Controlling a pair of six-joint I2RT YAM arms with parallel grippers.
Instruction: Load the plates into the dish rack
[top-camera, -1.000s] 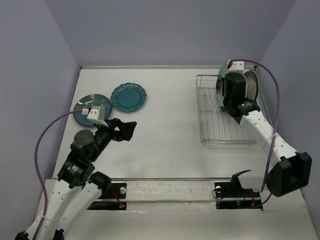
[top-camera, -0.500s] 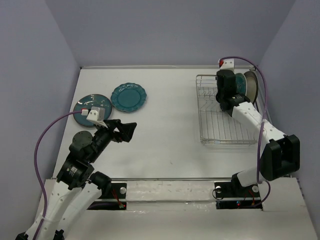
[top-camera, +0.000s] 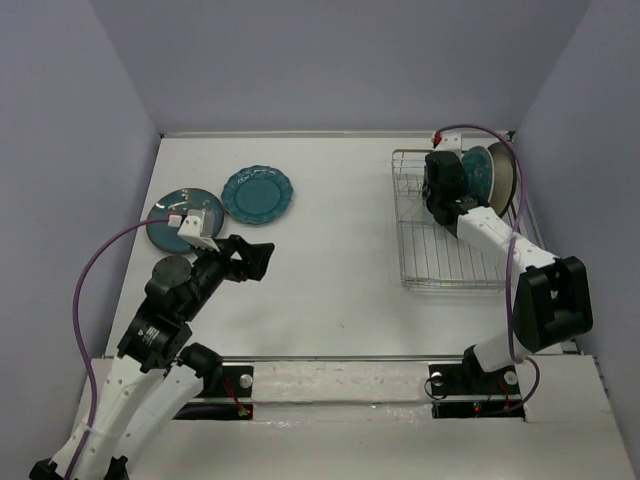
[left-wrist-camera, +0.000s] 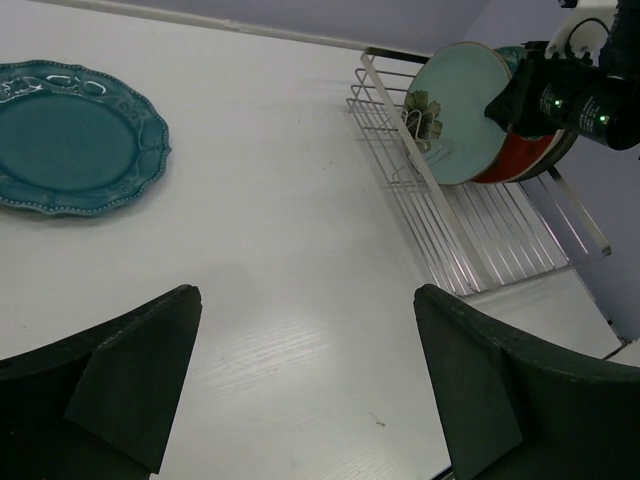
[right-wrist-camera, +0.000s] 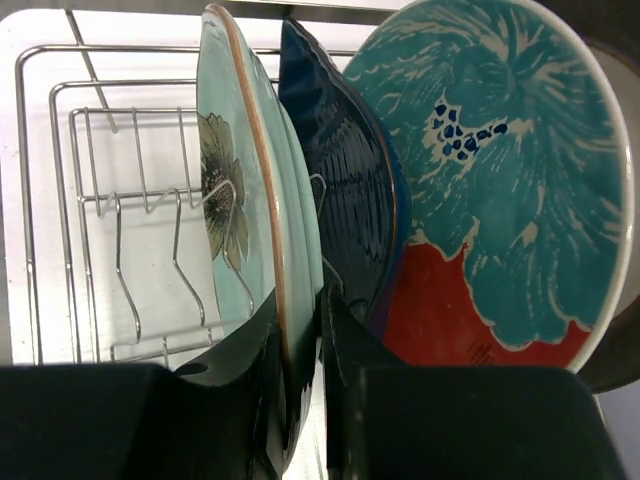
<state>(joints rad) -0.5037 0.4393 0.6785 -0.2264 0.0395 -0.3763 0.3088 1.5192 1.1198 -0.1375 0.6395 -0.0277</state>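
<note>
My left gripper turns and lowers its fingers outward around the scalloped teal plate's near rim (top-camera: 257, 221) (left-wrist-camera: 72, 211) next. It lies below and outward of the gripper, bordered by bare table.
My right gripper (right-wrist-camera: 300, 310) is shut on the upper rim of the pale mint plate (right-wrist-camera: 240, 190), which stands upright in the dish rack (top-camera: 440, 250). Behind it stand a dark blue plate (right-wrist-camera: 350, 200), a red plate with teal floral (right-wrist-camera: 490, 180) and a grey-beige plate's edge (right-wrist-camera: 628, 300). My left gripper (left-wrist-camera: 305, 292) is open and empty above bare table, left of centre (top-camera: 258, 258). A scalloped teal plate (top-camera: 257, 194) and a dark teal plate (top-camera: 172, 212) lie flat at the back left. The left wrist camera partly hides the dark teal plate.
The rack's front rows of prongs (right-wrist-camera: 130, 250) hold nothing. The rack sits at the far right near the side wall (top-camera: 580, 120). A purple cable (top-camera: 110, 260) loops off each arm. The table's near edge has a metal rail (top-camera: 340, 375).
My right gripper has shifted left and down into the rack with the mint plate, the forearm swinging in over the rack. The left arm has barely moved.
</note>
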